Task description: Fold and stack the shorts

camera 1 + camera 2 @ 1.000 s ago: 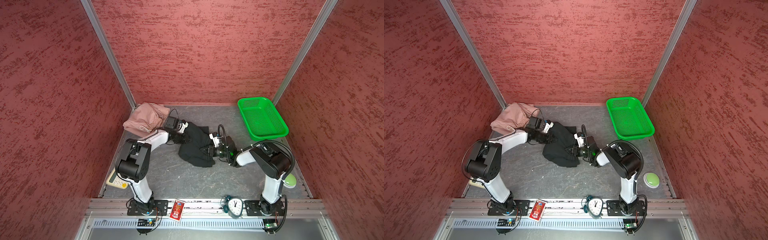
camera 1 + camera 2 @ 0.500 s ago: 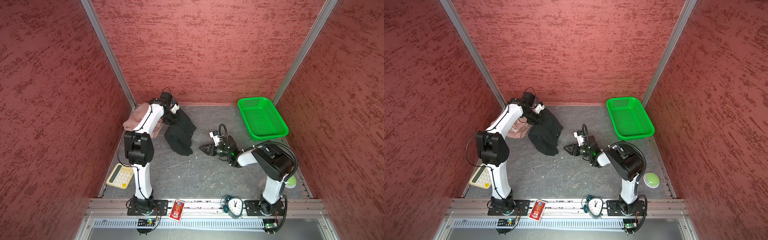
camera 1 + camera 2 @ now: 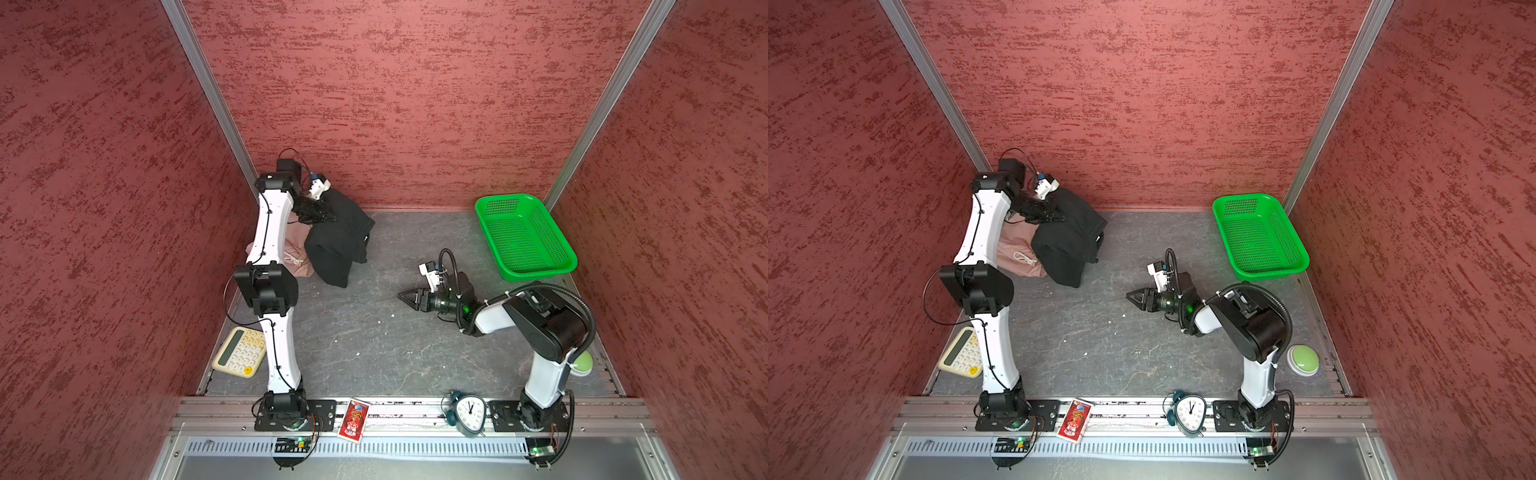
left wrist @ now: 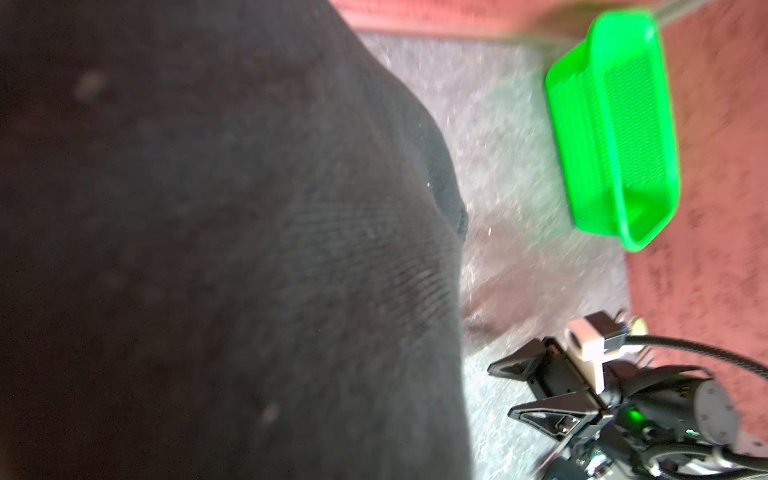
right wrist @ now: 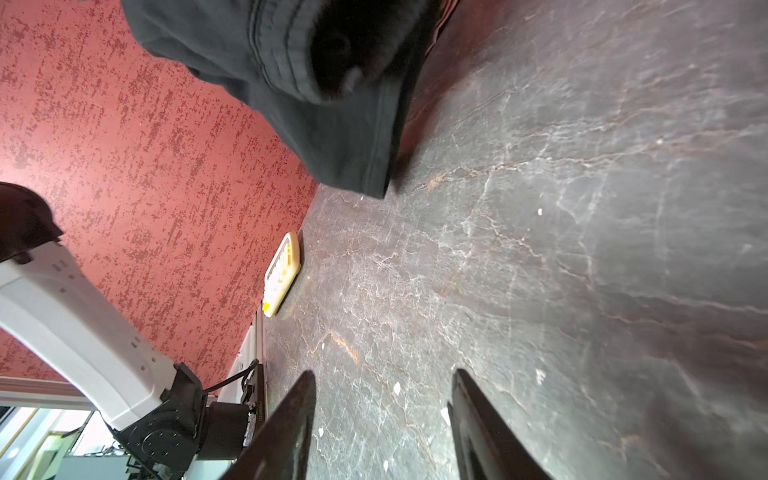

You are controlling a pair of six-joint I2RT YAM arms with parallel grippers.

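My left gripper swings toward the wall by the calculator and down over the pink shorts (image 3: 299,266) next to release. The black pair hangs mostly beside them.
The black shorts (image 3: 336,245) (image 3: 1065,245) hang bunched from my left gripper (image 3: 326,216) (image 3: 1054,216), which is shut on their upper edge near the back wall. Their lower end hangs just above the table. In the left wrist view the black shorts (image 4: 208,249) fill most of the picture and hide the jaws. The pink shorts (image 3: 299,266) (image 3: 1017,253) lie crumpled beneath the left arm, partly covered by the black pair. My right gripper (image 3: 401,296) (image 3: 1129,296) (image 5: 382,415) lies low at mid-table, open and empty, pointing toward the black shorts (image 5: 311,83).
A green mesh basket (image 3: 536,270) (image 4: 611,124) stands at the back right. A cream calculator (image 3: 240,351) (image 5: 282,274) lies by the left wall. A clock (image 3: 469,411) and a red packet (image 3: 353,417) sit on the front rail, a green button (image 3: 1303,359) at the right.
My left arm has swung up and back to the left with the black shorts. My right gripper let go of them, opened, and stays at mid-table.
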